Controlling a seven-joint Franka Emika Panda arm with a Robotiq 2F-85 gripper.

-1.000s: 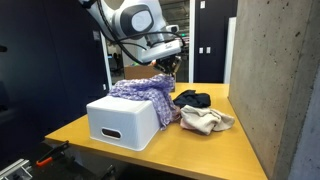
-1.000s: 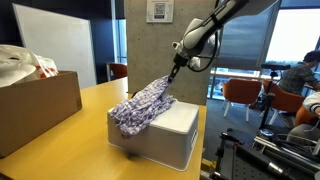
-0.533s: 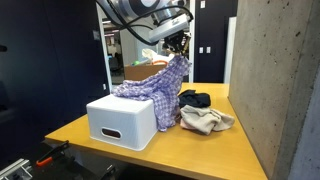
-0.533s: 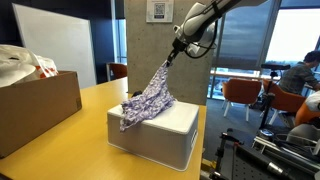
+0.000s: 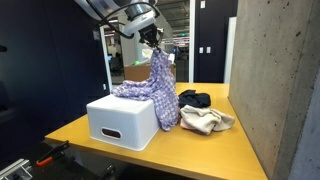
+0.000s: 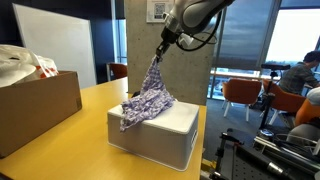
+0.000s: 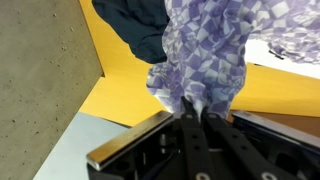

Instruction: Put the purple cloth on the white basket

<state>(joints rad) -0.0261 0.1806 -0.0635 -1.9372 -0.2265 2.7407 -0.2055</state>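
I will next pull the cloth's upper corner back over and past the basket's bare top corner to release it.
The purple checked cloth hangs from my gripper and trails down onto the top of the white basket in both exterior views; the cloth drapes over the basket toward its near side. My gripper is shut on the cloth's upper corner, well above the basket. In the wrist view the fingers pinch the cloth, which hangs below over the yellow table.
A black garment and a beige cloth lie on the yellow table beside the basket. A concrete pillar stands close by. A cardboard box with a bag sits on the table.
My gripper has risen and moved over the basket, lifting the cloth's corner higher, so the cloth hangs steeper with less of it lying on the basket.
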